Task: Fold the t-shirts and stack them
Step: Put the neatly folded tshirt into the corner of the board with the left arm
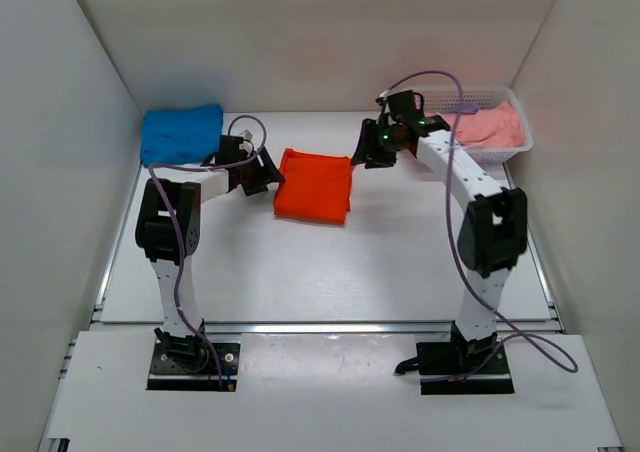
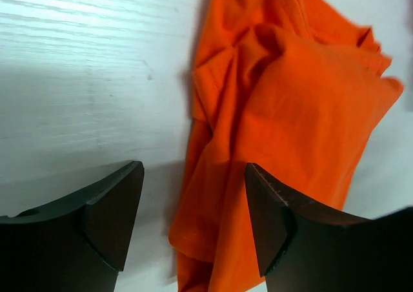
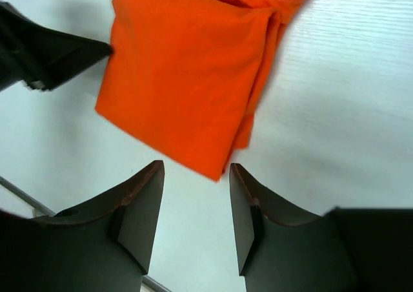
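Observation:
The orange-red t-shirt's side edge (image 1: 278,187) (image 2: 196,224) already runs between the spread fingers, so I will lower my left gripper a little further onto that edge and close it.
An orange-red t-shirt (image 1: 313,186) lies folded into a rectangle mid-table. My left gripper (image 1: 262,175) is at its left edge and open. In the left wrist view the shirt's (image 2: 290,98) corner lies between the spread jaws of that gripper (image 2: 193,205), which do not pinch it. My right gripper (image 1: 365,152) hovers by the shirt's far right corner, also open. In the right wrist view the folded shirt (image 3: 181,72) ends just ahead of this gripper (image 3: 197,201). A blue t-shirt (image 1: 181,132) sits folded at the back left. A pale pink t-shirt (image 1: 492,124) lies in the basket.
A white lattice basket (image 1: 500,152) stands at the back right corner. White walls enclose the table on the left, back and right. The left gripper's dark finger (image 3: 51,53) shows at the upper left of the right wrist view.

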Tool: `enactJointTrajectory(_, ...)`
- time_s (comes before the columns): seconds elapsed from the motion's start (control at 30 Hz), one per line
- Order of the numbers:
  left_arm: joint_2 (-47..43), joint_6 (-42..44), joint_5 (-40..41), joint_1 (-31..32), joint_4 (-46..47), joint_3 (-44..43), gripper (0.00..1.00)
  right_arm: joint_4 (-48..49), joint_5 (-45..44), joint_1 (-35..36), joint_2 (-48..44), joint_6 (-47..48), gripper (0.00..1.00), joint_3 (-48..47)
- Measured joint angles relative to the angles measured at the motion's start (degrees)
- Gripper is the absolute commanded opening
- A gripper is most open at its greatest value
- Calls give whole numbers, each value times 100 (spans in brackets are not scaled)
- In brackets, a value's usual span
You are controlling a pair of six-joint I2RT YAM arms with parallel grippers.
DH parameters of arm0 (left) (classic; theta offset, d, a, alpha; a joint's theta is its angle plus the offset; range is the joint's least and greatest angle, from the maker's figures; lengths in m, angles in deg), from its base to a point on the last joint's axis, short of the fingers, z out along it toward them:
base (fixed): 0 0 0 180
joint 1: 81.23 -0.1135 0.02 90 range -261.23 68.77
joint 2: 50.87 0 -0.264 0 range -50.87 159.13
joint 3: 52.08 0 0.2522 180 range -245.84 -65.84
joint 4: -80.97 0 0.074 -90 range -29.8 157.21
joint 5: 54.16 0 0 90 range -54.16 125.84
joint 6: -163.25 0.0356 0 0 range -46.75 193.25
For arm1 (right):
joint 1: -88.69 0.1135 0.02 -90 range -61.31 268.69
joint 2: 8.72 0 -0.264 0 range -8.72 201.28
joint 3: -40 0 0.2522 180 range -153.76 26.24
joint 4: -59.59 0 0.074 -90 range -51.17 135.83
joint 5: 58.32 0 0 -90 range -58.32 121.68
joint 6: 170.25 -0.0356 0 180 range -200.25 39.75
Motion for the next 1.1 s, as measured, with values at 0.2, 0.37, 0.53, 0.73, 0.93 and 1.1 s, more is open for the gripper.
enactJointTrajectory(0.2, 160, 723, 636, 391, -831, -595, 76, 645, 76, -564, -1838, -101, 46, 1497)
enactJointTrajectory(0.37, 455, 1235, 1344, 811, -1537, -1246, 71, 896, 188, -1064, -2645, -195, 47, 2339)
enactJointTrajectory(0.53, 776, 1670, 1878, 1110, -2201, -1836, 17, 955, 291, -1248, -2747, -210, 47, 2638)
enactJointTrajectory(0.73, 1029, 2017, 2238, 1290, -2835, -2450, 0, 1003, 439, -1349, -2889, -232, 46, 2761)
enactJointTrajectory(0.93, 1198, 2483, 3178, 1152, -3340, -3178, 0, 1056, 494, -1379, -3021, -227, 46, 2809)
enactJointTrajectory(1.1, 1248, 2855, 3781, 660, -3303, -4129, 0, 1025, 496, -1445, -3029, -205, 46, 2813)
